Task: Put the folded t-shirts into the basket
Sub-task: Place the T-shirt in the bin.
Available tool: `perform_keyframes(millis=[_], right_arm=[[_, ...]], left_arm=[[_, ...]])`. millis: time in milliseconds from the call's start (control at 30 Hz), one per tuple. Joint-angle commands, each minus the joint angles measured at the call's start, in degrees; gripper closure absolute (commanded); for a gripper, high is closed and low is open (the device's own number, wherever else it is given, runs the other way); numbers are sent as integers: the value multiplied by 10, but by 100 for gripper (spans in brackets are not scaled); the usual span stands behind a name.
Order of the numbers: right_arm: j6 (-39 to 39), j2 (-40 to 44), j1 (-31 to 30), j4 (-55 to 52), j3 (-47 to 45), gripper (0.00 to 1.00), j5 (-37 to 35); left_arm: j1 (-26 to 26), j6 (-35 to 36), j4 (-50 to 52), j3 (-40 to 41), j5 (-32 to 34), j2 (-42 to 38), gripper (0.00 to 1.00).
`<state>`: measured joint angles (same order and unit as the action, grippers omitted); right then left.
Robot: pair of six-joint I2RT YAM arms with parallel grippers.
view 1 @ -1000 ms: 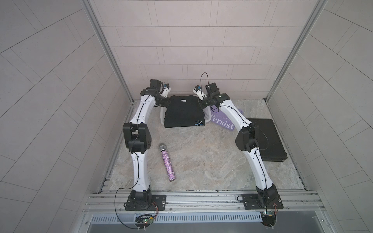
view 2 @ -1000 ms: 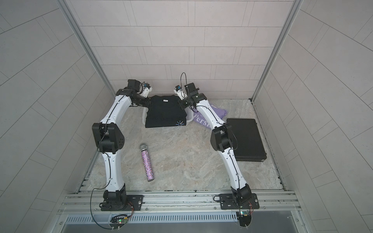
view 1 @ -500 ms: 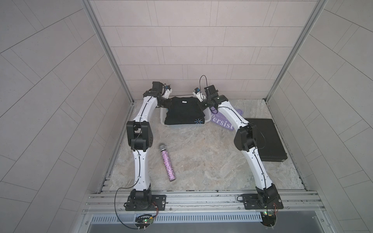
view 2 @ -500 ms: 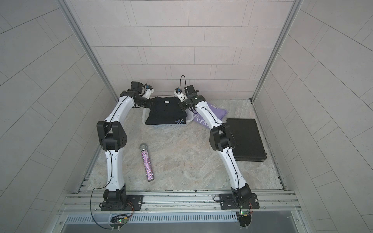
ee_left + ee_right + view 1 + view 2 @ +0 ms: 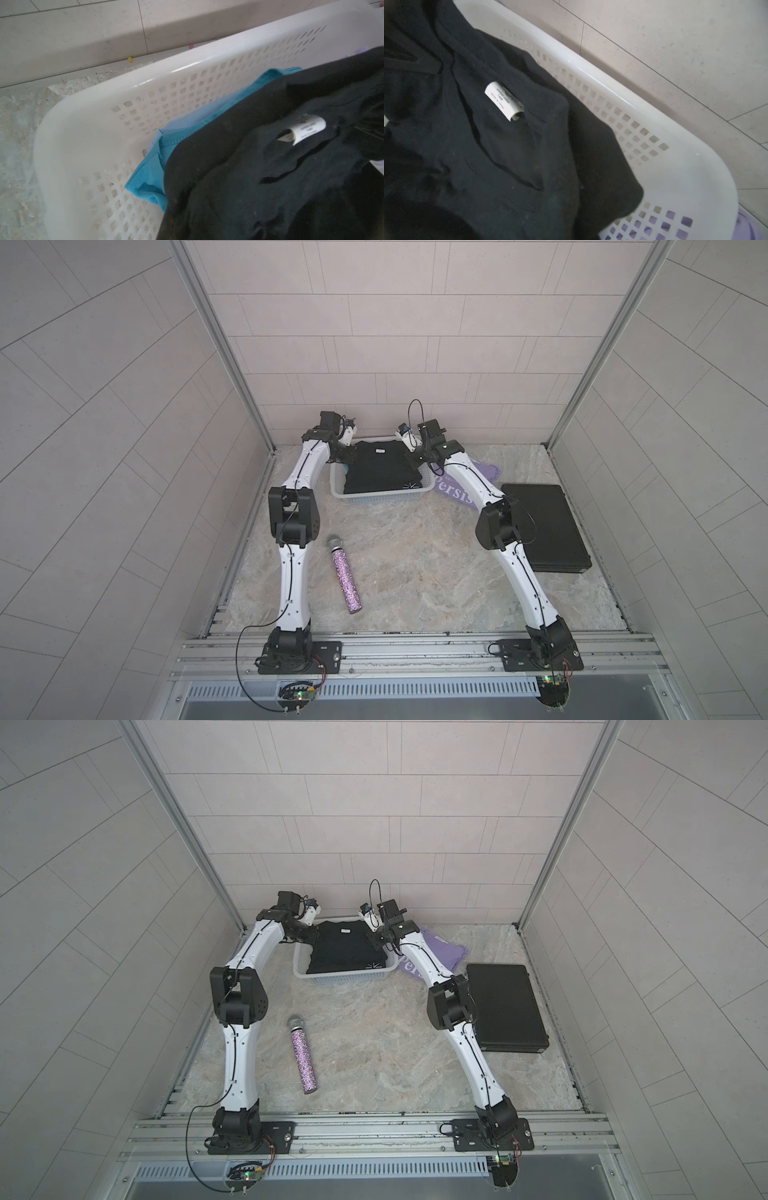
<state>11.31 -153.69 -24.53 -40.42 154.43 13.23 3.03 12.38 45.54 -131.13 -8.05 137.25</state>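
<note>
I should next move my left gripper down onto the teal shirt's corner (image 5: 346,468) (image 5: 148,182) and let go of the black cloth there. The black cloth's edge already hangs inside the white basket's rim.
The white basket (image 5: 378,498) (image 5: 345,979) stands at the back of the table. A black t-shirt (image 5: 382,468) (image 5: 347,950) with a small blue starburst lies in it on top. My left gripper (image 5: 348,457) and right gripper (image 5: 414,459) are at its two far sides, each shut on the black cloth; the cloth hides the jaws in both wrist views. Under the black t-shirt (image 5: 270,176) show a teal shirt (image 5: 149,172) and a light blue one (image 5: 187,124). The lavender t-shirt (image 5: 457,489) (image 5: 440,948) lies on the table right of the basket, partly under my right arm.
A glittery purple microphone (image 5: 344,572) lies on the table near my left arm. A flat black hard case (image 5: 540,526) sits at the right. The back wall stands close behind the basket's rim (image 5: 675,166).
Both grippers have carried the black t-shirt back and down. It hung over the basket and hid it; now it lies inside and the basket's front wall shows.
</note>
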Motion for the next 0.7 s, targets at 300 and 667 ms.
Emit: perform_keyframes(millis=[300, 667], right_arm=[[11, -34, 11, 23, 33, 76, -26], [20, -19, 10, 24, 42, 49, -56]], left_arm=[[2, 5, -10, -38, 66, 42, 88], [16, 18, -15, -55, 117, 44, 55]])
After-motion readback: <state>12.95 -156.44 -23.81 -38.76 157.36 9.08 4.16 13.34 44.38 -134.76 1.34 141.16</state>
